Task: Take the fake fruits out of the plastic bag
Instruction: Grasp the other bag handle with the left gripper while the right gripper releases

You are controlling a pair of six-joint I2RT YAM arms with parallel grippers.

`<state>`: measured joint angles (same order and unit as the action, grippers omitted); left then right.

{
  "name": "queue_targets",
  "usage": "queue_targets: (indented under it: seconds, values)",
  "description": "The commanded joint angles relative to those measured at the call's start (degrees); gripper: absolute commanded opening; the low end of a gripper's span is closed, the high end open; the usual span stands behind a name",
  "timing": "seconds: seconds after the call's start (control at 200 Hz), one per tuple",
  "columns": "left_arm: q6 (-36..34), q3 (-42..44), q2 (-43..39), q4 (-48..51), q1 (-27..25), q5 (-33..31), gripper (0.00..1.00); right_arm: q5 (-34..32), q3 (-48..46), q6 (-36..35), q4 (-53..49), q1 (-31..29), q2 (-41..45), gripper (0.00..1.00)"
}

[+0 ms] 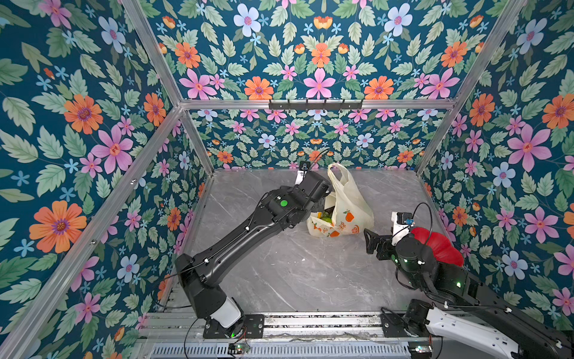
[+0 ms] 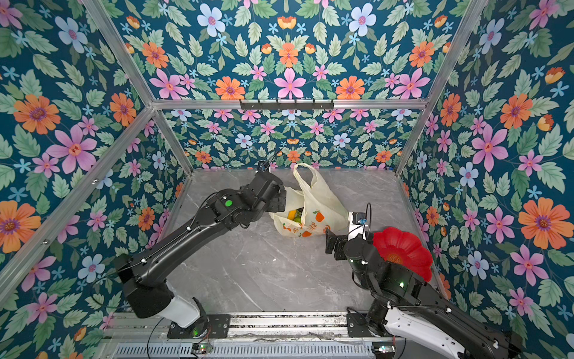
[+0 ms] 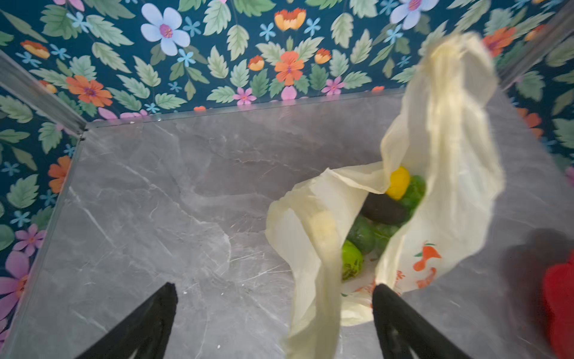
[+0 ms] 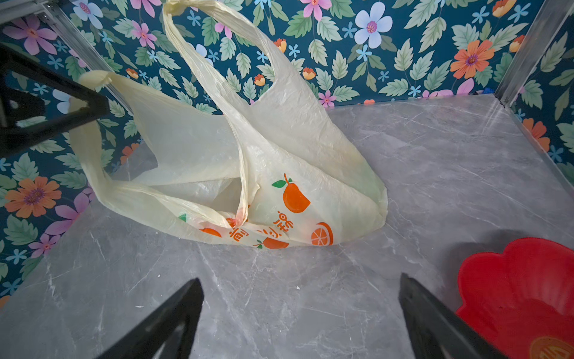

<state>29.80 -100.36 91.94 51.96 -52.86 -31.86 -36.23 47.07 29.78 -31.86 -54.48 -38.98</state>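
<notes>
The loop handle at the bag's opening [image 3: 321, 293] already runs between the open fingers of my left gripper. I need to lower that gripper along the handle next and close on it.
The plastic bag [image 1: 348, 199] [image 2: 323, 199] stands at the back middle of the table, cream-yellow with orange prints, its mouth open to the left. Inside lie the fake fruits: a yellow lemon [image 3: 398, 183], a dark avocado [image 3: 385, 211] and green fruits [image 3: 362, 236], also glimpsed in a top view [image 2: 295, 216]. My left gripper [image 3: 273, 287] is open at the bag's mouth. One loop handle [image 3: 313, 295] runs free between its jaws. My right gripper [image 4: 300, 279] is open above bare table, short of the bag [image 4: 279, 130], holding nothing.
A red flower-shaped dish [image 1: 441, 245] [image 4: 512, 295] sits at the right, partly behind my right arm. Floral walls close in the grey marble table [image 1: 279, 273] on three sides. A black hook rail [image 1: 315, 104] hangs on the back wall.
</notes>
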Motion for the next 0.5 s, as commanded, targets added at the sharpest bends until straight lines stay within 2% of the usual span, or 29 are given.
queue_targets:
  seconds: [0.0,0.075,0.13,0.285,0.325,0.395,0.495]
  values:
    - [1.70,0.05,2.30,2.26,0.28,-3.84,1.00,-0.20,0.03,0.74,1.24,-0.09,-0.71,0.99]
    - [1.93,1.40,3.53,-0.38,1.26,-2.11,1.00,0.10,0.16,0.29,1.73,-0.02,-1.25,0.99]
    - [2.10,3.60,3.71,-3.06,2.92,1.67,1.00,0.33,0.13,-0.12,2.32,-0.05,-1.42,0.99]
    - [2.16,12.76,1.33,-19.18,6.90,12.02,0.96,0.30,-0.69,-1.07,3.40,0.03,-1.70,0.99]
    - [2.41,14.21,1.31,-21.92,8.06,14.73,0.91,0.22,-0.94,-1.28,3.67,0.03,-1.93,0.99]
    - [2.93,16.48,1.31,-26.72,9.77,19.03,0.75,-0.21,-0.71,-1.25,2.90,0.15,-2.83,0.99]
    - [3.42,19.17,1.59,-32.30,10.96,23.49,0.64,1.55,0.56,0.81,0.50,1.90,-4.32,0.99]
